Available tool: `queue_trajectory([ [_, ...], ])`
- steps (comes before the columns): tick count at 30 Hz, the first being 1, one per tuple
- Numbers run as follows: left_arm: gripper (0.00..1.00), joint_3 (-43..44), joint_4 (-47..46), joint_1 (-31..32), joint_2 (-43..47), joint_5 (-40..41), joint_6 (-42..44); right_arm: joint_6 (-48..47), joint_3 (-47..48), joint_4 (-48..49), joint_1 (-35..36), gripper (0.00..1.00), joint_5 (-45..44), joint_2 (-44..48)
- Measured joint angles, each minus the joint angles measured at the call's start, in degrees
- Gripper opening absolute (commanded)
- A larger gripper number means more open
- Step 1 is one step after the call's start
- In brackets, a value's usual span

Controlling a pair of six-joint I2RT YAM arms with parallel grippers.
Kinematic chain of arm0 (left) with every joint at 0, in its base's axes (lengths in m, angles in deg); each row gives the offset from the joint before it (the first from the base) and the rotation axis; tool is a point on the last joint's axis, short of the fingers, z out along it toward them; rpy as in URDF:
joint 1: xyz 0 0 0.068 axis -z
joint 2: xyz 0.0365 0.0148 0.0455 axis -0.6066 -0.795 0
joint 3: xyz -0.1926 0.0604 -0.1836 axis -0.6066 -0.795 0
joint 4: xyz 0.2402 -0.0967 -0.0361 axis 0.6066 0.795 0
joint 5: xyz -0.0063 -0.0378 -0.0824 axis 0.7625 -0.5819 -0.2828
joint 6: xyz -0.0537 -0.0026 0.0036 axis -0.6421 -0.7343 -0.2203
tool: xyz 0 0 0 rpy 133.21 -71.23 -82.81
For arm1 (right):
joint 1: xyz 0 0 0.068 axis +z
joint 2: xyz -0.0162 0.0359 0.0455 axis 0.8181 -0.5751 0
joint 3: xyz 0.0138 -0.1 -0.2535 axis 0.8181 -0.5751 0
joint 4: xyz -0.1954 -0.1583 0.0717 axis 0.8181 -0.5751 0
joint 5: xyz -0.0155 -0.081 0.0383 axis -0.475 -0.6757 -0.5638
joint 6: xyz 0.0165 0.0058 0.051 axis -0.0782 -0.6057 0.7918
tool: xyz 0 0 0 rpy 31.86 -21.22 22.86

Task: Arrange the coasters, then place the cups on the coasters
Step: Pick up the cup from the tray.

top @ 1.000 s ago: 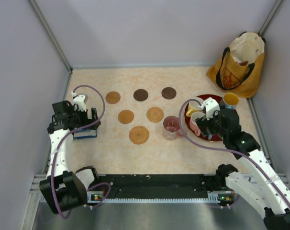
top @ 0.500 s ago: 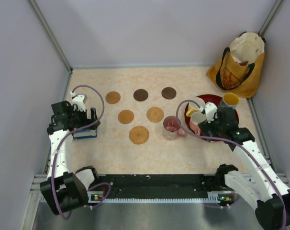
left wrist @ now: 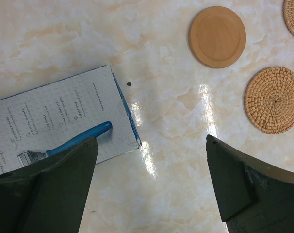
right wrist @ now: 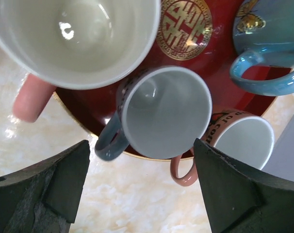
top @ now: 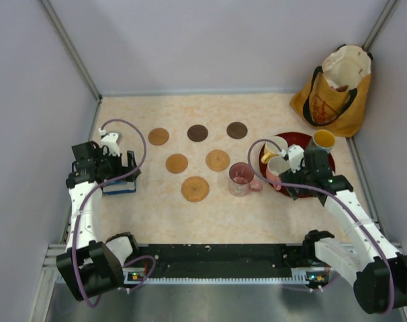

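Observation:
My right gripper moves down at the tray's near rim onto the blue-grey cup's handle [right wrist: 111,140] next, because that handle sticks out toward my open fingers.
Six coasters lie mid-table: smooth tan ones [top: 158,136] [top: 176,163], dark brown ones [top: 198,133] [top: 237,130], woven ones [top: 217,159] [top: 195,188]. A pink cup [top: 241,179] stands on bare table beside them. My right gripper [top: 292,180] hangs open over the near edge of the red tray [right wrist: 220,63]. Just ahead of its fingers [right wrist: 141,142] lies a blue-grey cup [right wrist: 164,111], with a pale pink-handled cup [right wrist: 81,39], a blue cup [right wrist: 268,48] and a lettered pink cup [right wrist: 239,141] around it. My left gripper [left wrist: 152,141] is open over the edge of a white box at the left.
A white box with a blue razor picture [left wrist: 55,121] lies under my left gripper [top: 119,180]. A yellow-orange bag [top: 334,90] stands in the back right corner. Grey walls close in the table on three sides.
My right wrist has come down lower and shifted a little sideways. The left arm has not moved.

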Motion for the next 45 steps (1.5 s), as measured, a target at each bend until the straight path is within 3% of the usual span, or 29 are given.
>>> queue_trajectory([
  [12,0.96,0.0,0.0,0.0,0.0,0.0,0.0,1.0,-0.8,4.5,-2.3,0.83,-4.0,-2.8],
  [20,0.96,0.0,0.0,0.0,0.0,0.0,0.0,0.4,-2.4,3.8,-3.1,0.82,-0.2,2.6],
  [36,0.96,0.0,0.0,0.0,0.0,0.0,0.0,-1.7,-3.7,3.2,-3.2,0.79,1.4,3.1],
  [41,0.96,0.0,0.0,0.0,0.0,0.0,0.0,-2.6,-4.4,2.9,-4.7,0.74,2.1,1.9],
  [45,0.96,0.0,0.0,0.0,0.0,0.0,0.0,-3.4,-4.9,2.9,-5.7,0.63,3.4,0.7],
])
